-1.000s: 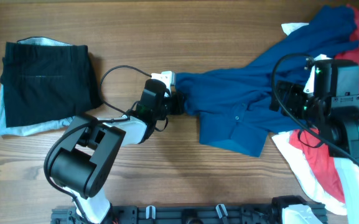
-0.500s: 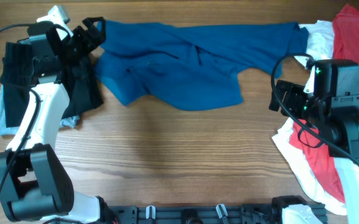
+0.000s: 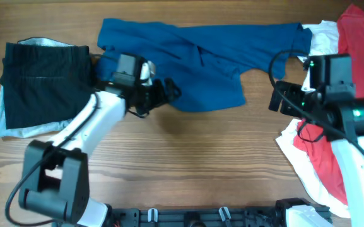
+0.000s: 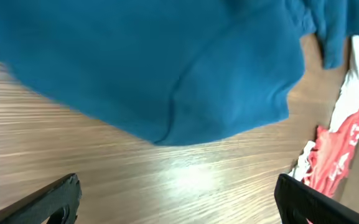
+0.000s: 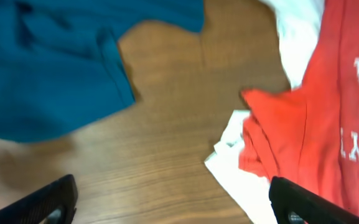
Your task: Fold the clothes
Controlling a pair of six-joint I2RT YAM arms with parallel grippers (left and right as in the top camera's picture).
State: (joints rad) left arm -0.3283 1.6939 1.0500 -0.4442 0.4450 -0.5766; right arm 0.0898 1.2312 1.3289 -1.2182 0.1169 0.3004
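The left gripper lowers to the right in the overhead view onto the blue shirt's near edge (image 3: 202, 109) (image 4: 207, 135) next, since that edge lies below it and to that side.
A blue shirt (image 3: 194, 60) lies spread along the far side of the table, its sleeve reaching right toward the pile of clothes. My left gripper (image 3: 171, 90) hovers open at the shirt's near left edge, holding nothing. In the left wrist view the blue shirt (image 4: 154, 68) fills the top, and bare wood shows between the fingertips (image 4: 58, 198). My right gripper (image 3: 275, 101) stands open over bare wood between the shirt and the pile. The right wrist view shows the blue shirt (image 5: 48, 68) at upper left and a red shirt (image 5: 322, 112) on a white garment (image 5: 241, 168).
A folded black garment (image 3: 46, 79) rests on a pale one (image 3: 17, 129) at far left. Red clothes (image 3: 323, 161) and white clothes (image 3: 305, 167) are heaped along the right edge. Bare wood table (image 3: 194, 157) stretches across the front.
The left gripper dragged the blue shirt leftward, let it go and opened, then swung from the far left corner to the shirt's near edge. The right arm shifted slightly.
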